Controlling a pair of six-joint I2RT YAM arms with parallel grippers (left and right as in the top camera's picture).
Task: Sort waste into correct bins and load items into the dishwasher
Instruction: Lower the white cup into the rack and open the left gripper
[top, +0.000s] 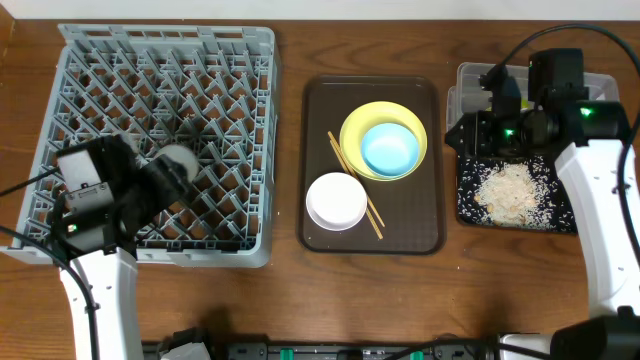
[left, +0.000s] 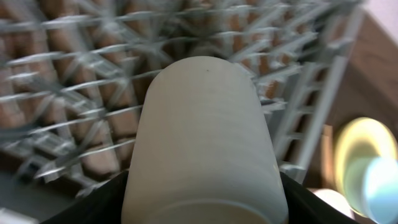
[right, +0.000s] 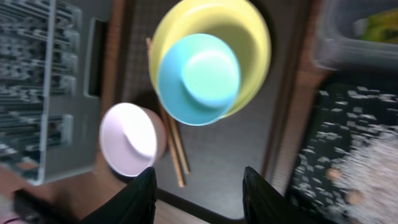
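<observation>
My left gripper moves back and down among the pegs near the rack's near edge next, since the small white cup (top: 181, 160) still hangs above the rack's wires.
My left gripper (top: 160, 180) is shut on the small white cup (top: 181, 160) and holds it over the grey dish rack (top: 160, 60). In the left wrist view the cup (left: 199, 124) fills the space between the fingers (left: 202, 208), with the rack (left: 74, 93) behind. The yellow plate (top: 400, 118) holds the light blue bowl (top: 390, 148). The pinkish-white bowl (top: 336, 200) and the chopsticks (top: 345, 160) lie beside it. My right gripper (right: 199, 190) is open and empty, over the black tray (top: 470, 205) of rice scraps (top: 510, 190). The yellow-green wrapper (right: 373, 25) lies in the clear tub (top: 470, 80).
The plate, bowls and chopsticks sit on a dark brown serving tray (top: 420, 235) in the middle of the wooden table. The right arm (top: 600, 180) reaches over the tub and the black tray.
</observation>
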